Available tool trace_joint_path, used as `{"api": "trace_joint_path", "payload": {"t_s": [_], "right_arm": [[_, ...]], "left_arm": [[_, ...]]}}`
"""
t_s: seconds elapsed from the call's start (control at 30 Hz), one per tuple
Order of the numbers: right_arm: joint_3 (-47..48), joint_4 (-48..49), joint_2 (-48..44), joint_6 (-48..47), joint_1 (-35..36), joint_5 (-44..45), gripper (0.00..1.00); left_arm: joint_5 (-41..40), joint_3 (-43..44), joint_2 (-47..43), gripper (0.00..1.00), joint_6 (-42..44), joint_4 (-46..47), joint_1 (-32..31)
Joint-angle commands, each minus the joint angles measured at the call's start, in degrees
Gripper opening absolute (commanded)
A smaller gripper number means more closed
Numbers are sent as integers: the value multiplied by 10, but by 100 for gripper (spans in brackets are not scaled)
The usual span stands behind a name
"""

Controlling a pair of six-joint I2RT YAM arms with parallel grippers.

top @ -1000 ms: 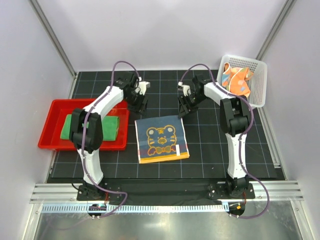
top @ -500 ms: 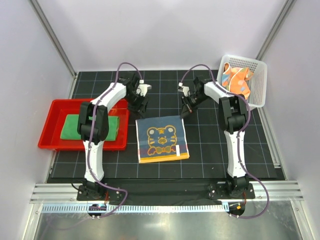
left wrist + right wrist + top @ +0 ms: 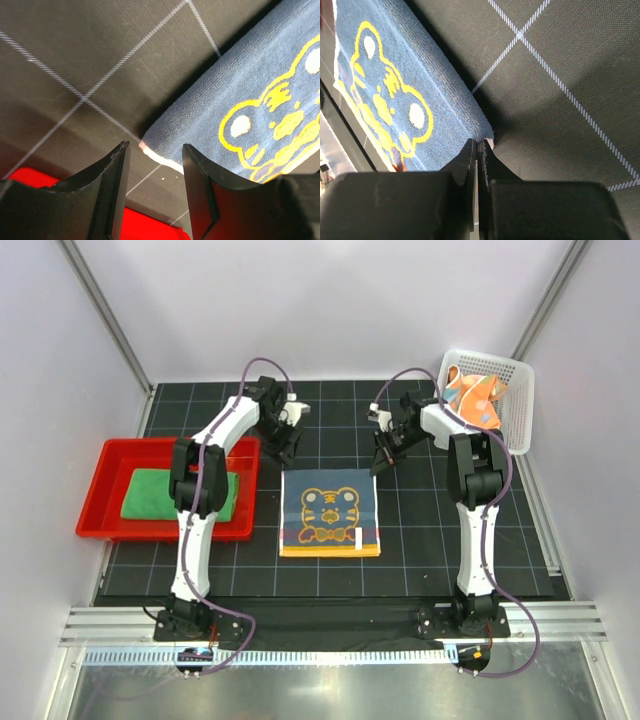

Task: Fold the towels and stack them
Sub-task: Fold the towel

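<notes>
My right gripper rises next, carries the pinched corner back, then down to release it at the yellow-orange edge (image 3: 373, 551), because the towel has been folded only once and still needs another fold.
The dark blue tiger towel (image 3: 330, 512) lies flat on the black mat, its yellow-orange edge toward me. My right gripper (image 3: 380, 464) is at its far right corner; in the right wrist view the jaws (image 3: 477, 142) are shut with the towel's (image 3: 395, 85) corner pinched at their tips. My left gripper (image 3: 287, 453) is low at the far left corner, open; that corner of the towel (image 3: 250, 100) lies just beyond the gap (image 3: 153, 150), untouched. The green towel (image 3: 150, 495) lies folded in the red tray (image 3: 95, 495). The orange towel (image 3: 472, 400) sits crumpled in the white basket (image 3: 515, 410).
The red tray stands at the mat's left edge, partly under my left arm. The white mesh basket is at the back right corner. Grey walls close in the mat on three sides.
The right gripper has shut on the blue towel's far right corner. Both arms have moved to the right, and the towel has turned square to the mat and shifted slightly right.
</notes>
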Motion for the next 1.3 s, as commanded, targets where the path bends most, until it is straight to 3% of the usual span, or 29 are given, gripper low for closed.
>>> {"api": "trace_joint_path", "payload": {"t_s": [0.0,0.23,0.4,0.43,0.57,0.8,1.07,1.27], "right_arm": [[-2,6,-33,-4,0,17,1],[5,5,-33,-5,-2,24,1],[4,9,-31,-6,-4,25,1],[4,10,-29,-5,-4,26,1],[0,12,-29,0,-4,34,1],[-81,135,-120,56,-4,136,1],[-214,266,-267,108,2,213,1],[-297,299,-336,134,47,339,1]], "left_arm": [[36,31,15,49,24,-28,1],[38,48,42,46,44,-52,1],[50,70,61,36,52,-71,2],[56,72,64,33,53,-71,2],[59,83,67,0,47,-78,2],[29,76,1,0,16,-44,-2],[-42,-24,-107,0,-4,53,-27],[-105,-137,-197,0,-13,110,-44]]}}
